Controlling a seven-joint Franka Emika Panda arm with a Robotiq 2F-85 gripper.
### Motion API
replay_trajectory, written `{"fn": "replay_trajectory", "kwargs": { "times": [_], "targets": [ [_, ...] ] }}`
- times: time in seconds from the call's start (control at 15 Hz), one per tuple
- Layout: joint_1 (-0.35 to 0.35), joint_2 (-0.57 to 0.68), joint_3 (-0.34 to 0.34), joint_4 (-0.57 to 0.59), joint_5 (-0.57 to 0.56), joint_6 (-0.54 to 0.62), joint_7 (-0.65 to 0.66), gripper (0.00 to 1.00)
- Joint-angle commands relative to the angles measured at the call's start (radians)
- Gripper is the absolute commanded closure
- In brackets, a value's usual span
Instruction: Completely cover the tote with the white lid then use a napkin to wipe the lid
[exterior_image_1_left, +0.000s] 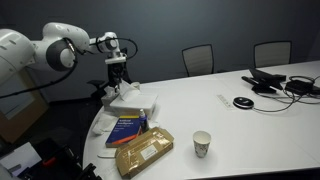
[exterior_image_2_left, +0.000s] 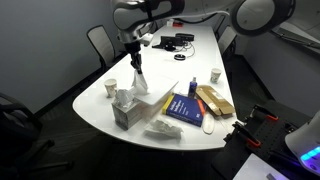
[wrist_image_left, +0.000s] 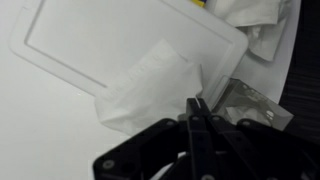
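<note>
The gripper moves its crumpled napkin back from over the lid next, then releases it above white napkins, since they already lie beside the blue book.
The white lid (wrist_image_left: 110, 40) lies flat below my gripper, and it shows in both exterior views (exterior_image_1_left: 135, 100) (exterior_image_2_left: 153, 101) near the table's edge. The tote is under it, and I can make out the tote's sides below the lid in the exterior views. A white napkin (wrist_image_left: 150, 88) hangs over the lid, with its corner at my fingertips. My gripper (wrist_image_left: 195, 103) is shut on the napkin's edge. In the exterior views the gripper (exterior_image_1_left: 118, 72) (exterior_image_2_left: 134, 62) stands upright over the lid, with the napkin (exterior_image_2_left: 138, 80) hanging from it.
A blue book (exterior_image_1_left: 127, 127) and a tan flat packet (exterior_image_1_left: 143, 152) lie beside the lid. A paper cup (exterior_image_1_left: 202, 144) stands nearby. A tissue box (exterior_image_2_left: 125, 112) and two cups (exterior_image_2_left: 110, 88) (exterior_image_2_left: 216, 74) are on the table. The grey tissue box stands next to the lid.
</note>
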Motion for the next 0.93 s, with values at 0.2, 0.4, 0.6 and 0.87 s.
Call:
{"fn": "replay_trajectory", "kwargs": {
  "times": [0.2, 0.4, 0.6, 0.87],
  "targets": [
    [-0.021, -0.278, 0.046, -0.184, 0.059, -0.268, -0.013, 1.0],
    [-0.082, -0.37, 0.113, -0.312, 0.177, -0.277, -0.054, 1.0],
    [-0.141, -0.409, 0.167, -0.44, 0.297, -0.26, -0.105, 1.0],
    [-0.214, -0.428, 0.211, -0.628, 0.455, -0.277, -0.143, 1.0]
  ]
}}
